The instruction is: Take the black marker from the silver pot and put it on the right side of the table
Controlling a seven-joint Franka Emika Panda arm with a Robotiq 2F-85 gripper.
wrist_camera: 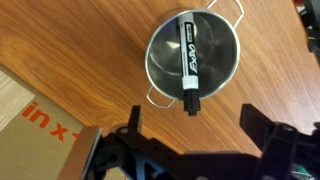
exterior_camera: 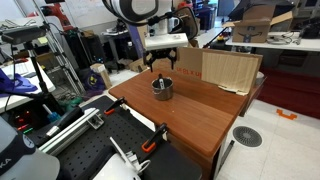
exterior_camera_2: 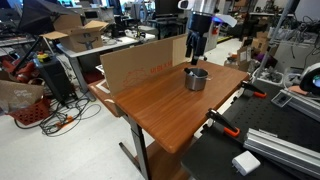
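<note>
My gripper is above the marker's black cap end, which lies between its spread fingers. That end sticks out past the pot's rim, so my gripper needs to move down onto it next.
The silver pot stands on the reddish-brown table; it also shows in both exterior views. The black marker stands leaning inside the pot, its black cap end sticking out above the rim, white lettering along its body. My gripper is open and empty, its two dark fingers spread wide, hovering just above the pot. In the exterior views the gripper hangs directly over the pot.
A large cardboard sheet stands along the table's far edge; its corner with red print shows in the wrist view. A black perforated bench with orange clamps adjoins the table.
</note>
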